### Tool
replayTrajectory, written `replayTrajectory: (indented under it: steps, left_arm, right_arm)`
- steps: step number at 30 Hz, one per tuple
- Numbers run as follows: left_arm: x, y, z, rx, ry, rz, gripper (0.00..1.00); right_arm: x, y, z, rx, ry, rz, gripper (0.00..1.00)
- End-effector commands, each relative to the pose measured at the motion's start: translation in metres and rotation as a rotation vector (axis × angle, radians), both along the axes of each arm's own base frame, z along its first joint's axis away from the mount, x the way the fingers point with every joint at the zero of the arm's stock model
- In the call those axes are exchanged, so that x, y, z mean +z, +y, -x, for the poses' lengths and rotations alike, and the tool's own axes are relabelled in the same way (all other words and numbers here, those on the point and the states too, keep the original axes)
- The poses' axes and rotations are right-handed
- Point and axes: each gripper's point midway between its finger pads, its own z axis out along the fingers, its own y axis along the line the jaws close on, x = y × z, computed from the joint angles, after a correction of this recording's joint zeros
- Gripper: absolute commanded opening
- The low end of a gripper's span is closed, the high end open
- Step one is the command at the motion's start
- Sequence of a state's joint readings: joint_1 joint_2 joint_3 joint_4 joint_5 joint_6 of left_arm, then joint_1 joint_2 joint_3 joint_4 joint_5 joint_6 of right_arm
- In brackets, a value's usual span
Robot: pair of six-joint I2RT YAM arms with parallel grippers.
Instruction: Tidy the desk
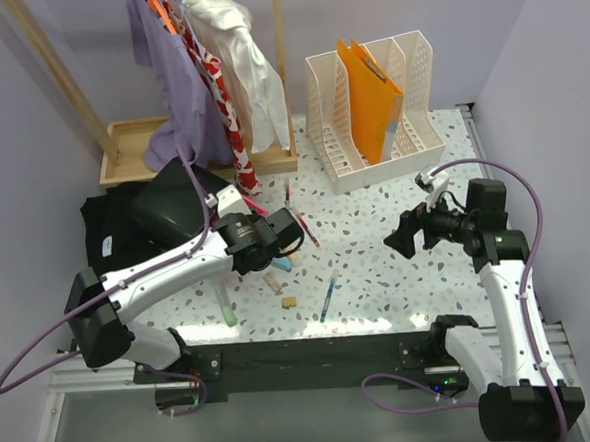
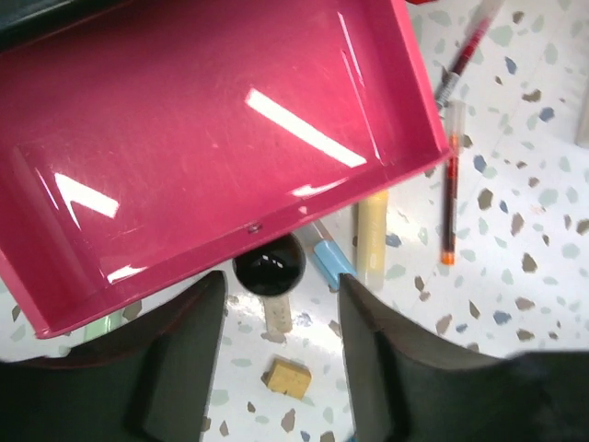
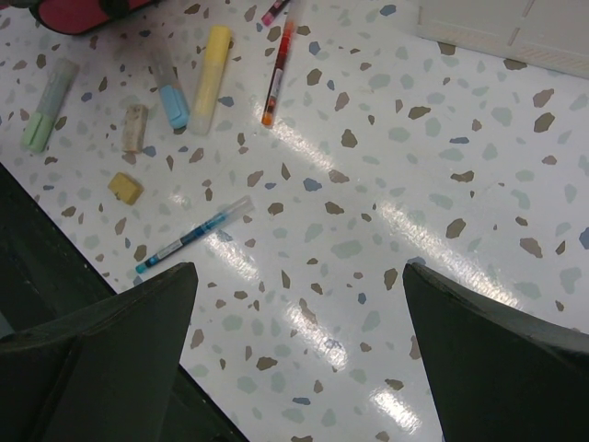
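My right gripper will next turn, move left in the top view and lower onto the blue pen to grip it.
The speckled white desk (image 1: 378, 266) carries loose stationery. My left gripper (image 1: 281, 232) is open, high above the desk, and its jaws (image 2: 281, 284) straddle a black round object (image 2: 268, 264), a beige eraser (image 2: 277, 315) and a yellow-brown cube (image 2: 287, 378). A magenta box (image 2: 212, 138) lies open just beyond the fingers, its rim over the black object. A yellow highlighter (image 2: 372, 241), a blue-capped marker (image 2: 329, 261) and a red pen (image 2: 450, 184) lie beside it. My right gripper (image 1: 401, 240) is open and empty above bare desk (image 3: 299, 272).
A blue pen (image 3: 193, 235) and a green highlighter (image 3: 46, 106) lie near the front edge. A white file rack with orange folders (image 1: 368, 106) stands at the back. A wooden tray (image 1: 130, 141), hanging clothes (image 1: 206, 76) and a black fabric heap (image 1: 144, 215) are at the back left.
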State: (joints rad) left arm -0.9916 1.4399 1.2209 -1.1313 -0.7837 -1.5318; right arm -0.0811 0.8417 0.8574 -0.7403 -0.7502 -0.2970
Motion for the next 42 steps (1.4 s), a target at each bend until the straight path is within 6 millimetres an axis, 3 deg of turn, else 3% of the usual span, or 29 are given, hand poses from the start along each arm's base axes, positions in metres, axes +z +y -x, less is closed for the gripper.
replayTrajectory:
  steps: [1, 6, 13, 16, 17, 21, 22, 27, 30, 31, 32, 34, 36, 38, 40, 42]
  left_arm:
    - [0.035, -0.014, -0.002, -0.035, -0.080, 0.132, 0.64]
    - [0.055, -0.021, 0.001, -0.146, -0.101, 0.169, 0.75]
    - [0.066, -0.018, 0.009, -0.256, -0.123, 0.177, 0.78]
    - [0.069, -0.028, 0.015, -0.399, -0.131, 0.187, 0.79]
    - [0.075, -0.035, 0.015, -0.522, -0.183, 0.173, 0.79]
    - [0.090, -0.069, 0.049, -0.972, -0.304, 0.241, 0.81]
    - [0.091, -0.067, 0.052, -1.001, -0.325, 0.236, 0.82]
    - [0.085, -0.044, 0.066, -1.066, -0.347, 0.175, 0.84]
    - [0.072, -0.035, 0.074, -1.071, -0.338, 0.182, 0.85]
    - [0.068, -0.034, 0.077, -1.074, -0.335, 0.190, 0.85]
    - [0.061, -0.031, 0.079, -1.071, -0.334, 0.201, 0.85]
    - [0.053, -0.031, 0.083, -1.078, -0.325, 0.219, 0.85]
    - [0.047, -0.030, 0.088, -1.086, -0.321, 0.238, 0.86]
    - [0.044, -0.029, 0.090, -1.090, -0.322, 0.245, 0.85]
    - [0.044, -0.028, 0.092, -1.094, -0.322, 0.253, 0.86]
    - [0.045, -0.030, 0.096, -1.113, -0.330, 0.274, 0.86]
  right_arm:
    - [0.002, -0.003, -0.003, -0.003, -0.032, 0.010, 0.99]
    - [0.002, -0.003, -0.003, 0.001, -0.030, 0.009, 0.99]
    - [0.001, -0.002, -0.002, 0.008, -0.031, 0.009, 0.99]
    - [0.002, -0.001, -0.001, 0.017, -0.037, 0.008, 0.99]
    - [0.002, -0.001, -0.001, 0.026, -0.044, 0.010, 0.99]
    - [0.004, 0.008, 0.005, 0.099, -0.053, -0.014, 0.99]
    - [0.004, 0.009, 0.007, 0.117, -0.056, -0.016, 0.99]
    - [0.005, 0.026, 0.020, 0.306, -0.132, -0.046, 0.99]
    - [0.005, 0.043, 0.041, 0.537, -0.218, -0.071, 0.98]
    - [0.002, 0.047, 0.056, 0.593, -0.187, -0.088, 0.98]
    - [-0.003, 0.052, 0.056, 0.710, -0.265, -0.037, 0.98]
    - [-0.013, 0.060, 0.074, 0.856, -0.251, -0.007, 0.96]
    - [-0.033, 0.069, 0.084, 1.047, -0.254, 0.066, 0.91]
    - [-0.045, 0.077, 0.087, 1.164, -0.247, 0.133, 0.87]
    - [-0.056, 0.086, 0.072, 1.200, -0.238, 0.187, 0.86]
    - [-0.072, 0.094, 0.070, 1.260, -0.197, 0.279, 0.85]
